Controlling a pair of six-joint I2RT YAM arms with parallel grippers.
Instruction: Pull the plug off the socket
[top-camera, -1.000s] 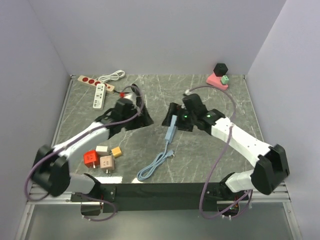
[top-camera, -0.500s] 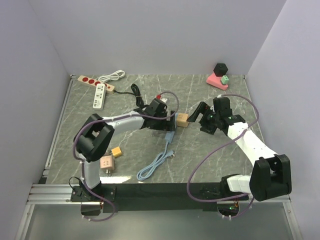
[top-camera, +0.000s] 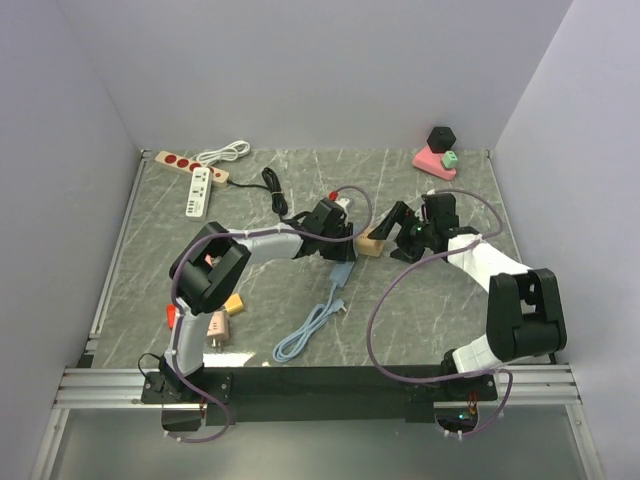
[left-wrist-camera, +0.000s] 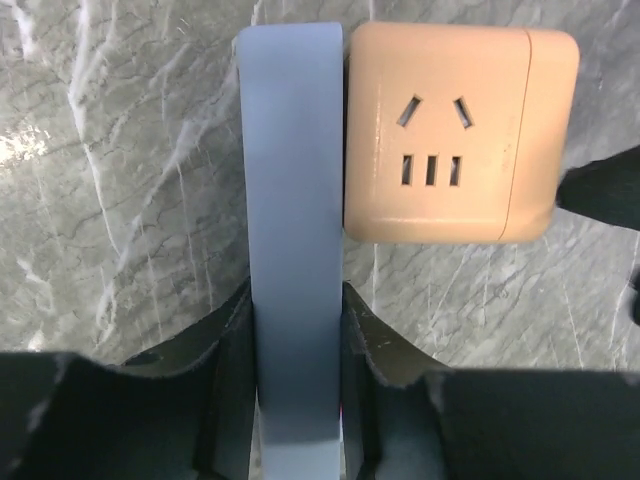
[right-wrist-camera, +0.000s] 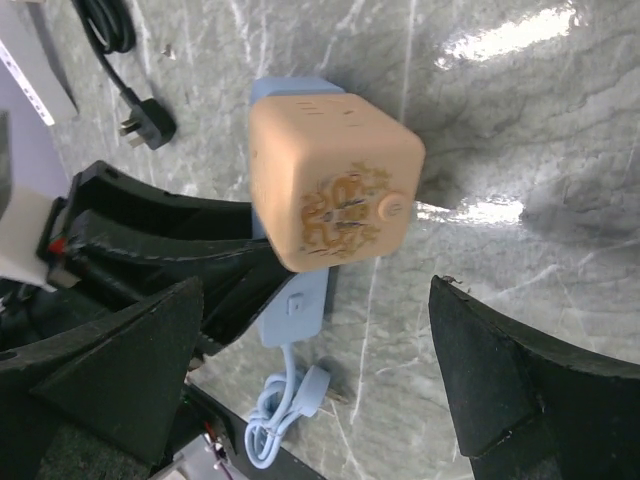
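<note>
My left gripper lifts next and carries the blue socket strip (top-camera: 341, 268) to the beige strip (top-camera: 194, 167) to release it, since that lies outward and left in the top view.
A peach cube plug (top-camera: 370, 242) with socket holes on its face (left-wrist-camera: 450, 145) sits pressed against the long side of a flat blue socket strip (top-camera: 341, 268), near its end. My left gripper (left-wrist-camera: 297, 300) is shut on the blue strip (left-wrist-camera: 290, 200), one finger on each long side, just behind the cube. My right gripper (right-wrist-camera: 315, 290) is open just right of the cube (right-wrist-camera: 335, 185), which is not yet between its fingers, wide apart and not touching it. In the top view the right gripper (top-camera: 386, 236) faces the left gripper (top-camera: 340, 240) across the cube.
The strip's blue cable (top-camera: 305, 335) lies coiled toward the near edge. A white power strip (top-camera: 197, 192), a beige strip (top-camera: 185, 164), a white cord (top-camera: 222, 152) and a black cord (top-camera: 272, 185) lie at the back left. Small cubes (top-camera: 225, 305) sit near left. Pink and black blocks (top-camera: 437, 158) stand back right.
My left arm swung right from near the black cord to the blue strip and shut on it. My right gripper pulled back to the right, uncovering the cube, then came back a little toward it, still open.
</note>
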